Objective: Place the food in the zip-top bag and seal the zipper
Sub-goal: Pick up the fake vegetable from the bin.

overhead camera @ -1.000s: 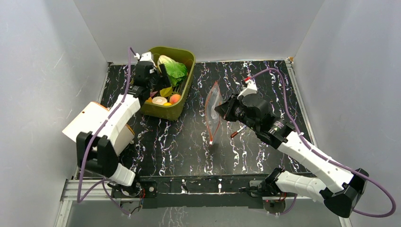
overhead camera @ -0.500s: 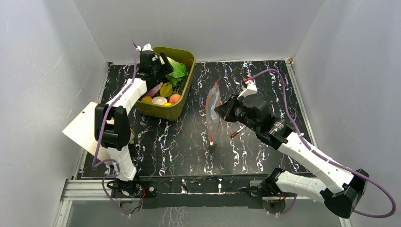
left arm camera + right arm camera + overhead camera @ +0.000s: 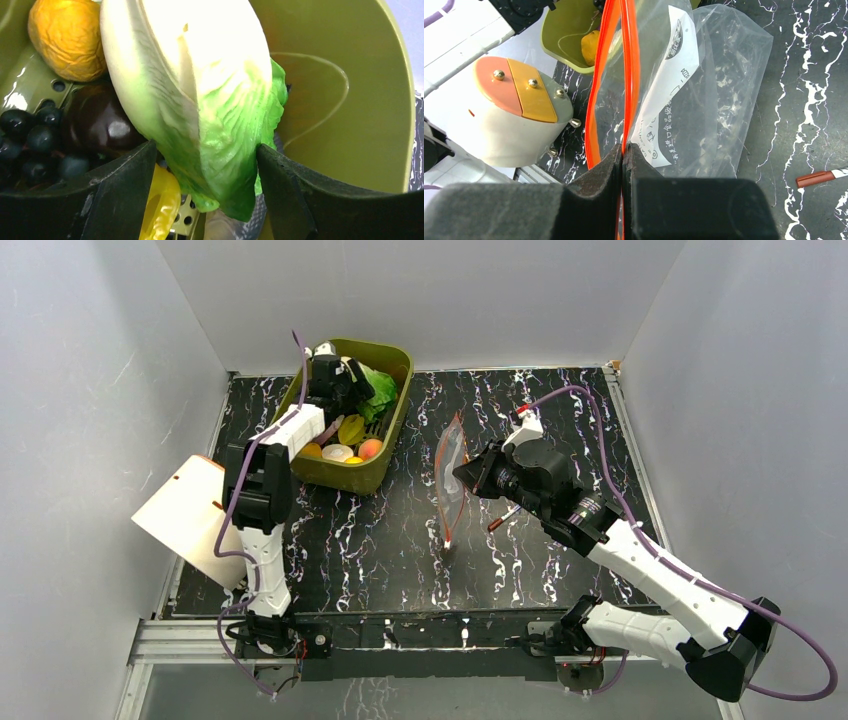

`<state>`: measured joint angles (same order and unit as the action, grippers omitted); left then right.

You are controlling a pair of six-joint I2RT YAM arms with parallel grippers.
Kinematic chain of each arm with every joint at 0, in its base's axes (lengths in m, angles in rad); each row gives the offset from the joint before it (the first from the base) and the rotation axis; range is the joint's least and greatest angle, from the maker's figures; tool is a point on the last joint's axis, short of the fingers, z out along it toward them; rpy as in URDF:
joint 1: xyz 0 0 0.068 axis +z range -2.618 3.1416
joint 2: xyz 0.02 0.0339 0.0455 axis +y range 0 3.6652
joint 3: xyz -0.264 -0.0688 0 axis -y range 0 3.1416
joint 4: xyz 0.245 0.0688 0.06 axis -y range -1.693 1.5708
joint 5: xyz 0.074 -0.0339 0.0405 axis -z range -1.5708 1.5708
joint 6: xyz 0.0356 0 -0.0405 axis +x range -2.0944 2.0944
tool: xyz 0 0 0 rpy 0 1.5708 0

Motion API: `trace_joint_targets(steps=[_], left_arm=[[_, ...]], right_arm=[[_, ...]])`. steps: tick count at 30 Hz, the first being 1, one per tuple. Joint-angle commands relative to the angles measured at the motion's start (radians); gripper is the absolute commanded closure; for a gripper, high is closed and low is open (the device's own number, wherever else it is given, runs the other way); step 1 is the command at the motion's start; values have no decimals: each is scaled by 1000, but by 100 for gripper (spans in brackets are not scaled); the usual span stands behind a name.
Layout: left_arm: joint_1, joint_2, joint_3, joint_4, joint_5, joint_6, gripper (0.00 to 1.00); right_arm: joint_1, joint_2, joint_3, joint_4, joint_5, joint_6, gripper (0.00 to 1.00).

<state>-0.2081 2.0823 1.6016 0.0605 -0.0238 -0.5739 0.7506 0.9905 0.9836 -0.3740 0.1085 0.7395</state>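
Note:
The cabbage's green leafy end gets gripped next as my left gripper stays in place inside the bin [image 3: 350,478] and closes, as leaves already stand between both fingers.
The food lies in an olive-green bin [image 3: 350,478]. In the left wrist view a big green-white cabbage [image 3: 210,100] rests on a dark purple ball [image 3: 97,122], a yellow piece [image 3: 157,205] and an orange ball [image 3: 65,40]. My left gripper [image 3: 205,150] is open and straddles the cabbage's leafy end, with the right finger against it. From above, the left gripper [image 3: 345,380] is inside the bin beside the cabbage [image 3: 372,390]. My right gripper [image 3: 623,150] is shut on the zipper [image 3: 630,75] of the zip-top bag [image 3: 714,100] and holds the bag [image 3: 452,465] upright, mouth open.
A small red-and-white pen-like stick [image 3: 503,517] lies on the black marbled table right of the bag. Dark grapes [image 3: 25,145] sit in the bin's left corner. A white object with an orange, yellow and grey panel stands near the left wall. Grey walls enclose the table.
The left arm swung its elbow toward the bin. Its gripper moved right in the bin until it straddled the cabbage. The right arm and bag stayed still.

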Motion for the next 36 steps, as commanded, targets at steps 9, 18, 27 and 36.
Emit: trace_joint_targets(steps=[9,18,27,36], left_arm=[[9,12,34,58,33,3,65],[9,-127,-22,29,80,132,100],[9,-282,-64,-103,172,214,100],[9,-461,-123,-299,261,297,100]], right_arm=[[-3,-13,23,34,27,9,100],[-3,-16,23,41,62,-55,100],[-2,-24,53,65,76,-165,100],[-2,-32,108,101,161,-321,100]])
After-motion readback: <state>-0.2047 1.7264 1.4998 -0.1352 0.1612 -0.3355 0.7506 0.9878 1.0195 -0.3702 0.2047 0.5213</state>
